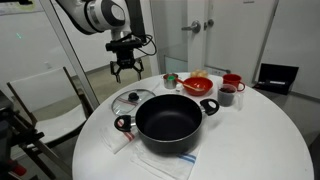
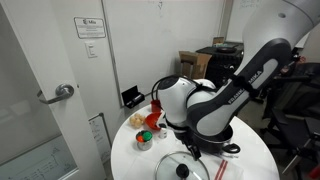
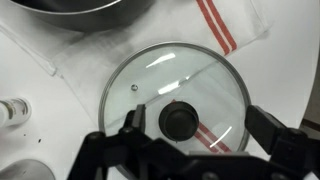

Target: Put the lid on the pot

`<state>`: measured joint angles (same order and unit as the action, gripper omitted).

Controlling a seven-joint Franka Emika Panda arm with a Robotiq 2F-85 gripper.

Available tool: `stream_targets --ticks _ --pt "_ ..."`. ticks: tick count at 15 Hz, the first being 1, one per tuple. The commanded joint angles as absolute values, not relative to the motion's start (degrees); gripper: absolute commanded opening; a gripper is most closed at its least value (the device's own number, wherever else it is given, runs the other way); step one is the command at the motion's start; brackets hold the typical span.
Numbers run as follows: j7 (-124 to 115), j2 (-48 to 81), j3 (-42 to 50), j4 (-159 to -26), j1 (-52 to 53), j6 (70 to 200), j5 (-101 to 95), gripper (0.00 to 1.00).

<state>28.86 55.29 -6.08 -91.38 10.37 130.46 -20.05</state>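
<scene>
The open fingers of my gripper should go down first to get onto the lid's dark centre knob (image 1: pixel 133 97) (image 3: pixel 179 121).
The clear glass lid (image 3: pixel 175 90) with a metal rim and dark knob lies flat on a white cloth with red stripes; it also shows in both exterior views (image 1: pixel 132 98) (image 2: pixel 180 167). The large black pot (image 1: pixel 168 122) with black handles stands next to it on the round white table; in the wrist view only its rim shows at the top (image 3: pixel 80 12). My gripper (image 3: pixel 197 125) (image 1: pixel 126 70) is open above the lid, its fingers either side of the knob and not touching it. In an exterior view it hangs above the lid.
A red bowl (image 1: pixel 199 85), a red mug (image 1: pixel 233 83), a dark cup (image 1: pixel 227 95) and a small tin (image 1: pixel 171 79) stand behind the pot. The red-striped cloth (image 3: pixel 225 28) lies under the lid. A chair (image 1: pixel 45 95) stands beside the table.
</scene>
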Motion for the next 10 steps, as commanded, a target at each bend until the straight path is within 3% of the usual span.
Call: stream_targets --ticks 1,10 --pt "28.05 63.12 -5.05 -81.62 12.91 127.83 -22.32 1.00" --pt "29.59 73.76 -4.54 -69.12 14.93 122.21 -22.28 1.00"
